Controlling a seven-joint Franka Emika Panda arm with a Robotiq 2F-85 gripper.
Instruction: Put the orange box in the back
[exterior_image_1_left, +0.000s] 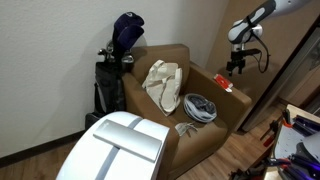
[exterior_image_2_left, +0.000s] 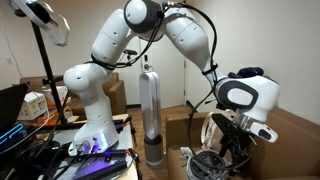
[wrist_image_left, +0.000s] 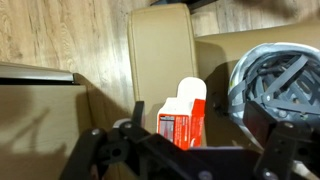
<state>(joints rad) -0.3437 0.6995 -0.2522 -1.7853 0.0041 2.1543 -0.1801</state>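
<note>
My gripper should next go down around the orange box at its red part (exterior_image_1_left: 223, 83) (wrist_image_left: 182, 128) and close. The box stands between the open fingers but is still below them on the armrest.
The orange box (exterior_image_1_left: 224, 86) is small, flat and red-orange with a white patch. It lies on the brown armchair's armrest (exterior_image_1_left: 213, 76), beside the seat. In the wrist view the orange box (wrist_image_left: 182, 120) stands between the two dark fingers, with the white end pointing away. My gripper (exterior_image_1_left: 236, 69) hangs just above the box and slightly beyond it. In the wrist view the gripper (wrist_image_left: 197, 113) is open wide, with a finger on each side of the box and not touching it. The gripper also shows in an exterior view (exterior_image_2_left: 232, 143), where the box is hidden.
A cream cloth bag (exterior_image_1_left: 162, 82) leans on the brown armchair's backrest (exterior_image_1_left: 160, 55). A grey helmet-like object (exterior_image_1_left: 199, 106) lies on the seat and also shows in the wrist view (wrist_image_left: 270, 75). A dark golf bag (exterior_image_1_left: 115, 70) stands to the left of the chair. A white appliance (exterior_image_1_left: 115, 150) is in front.
</note>
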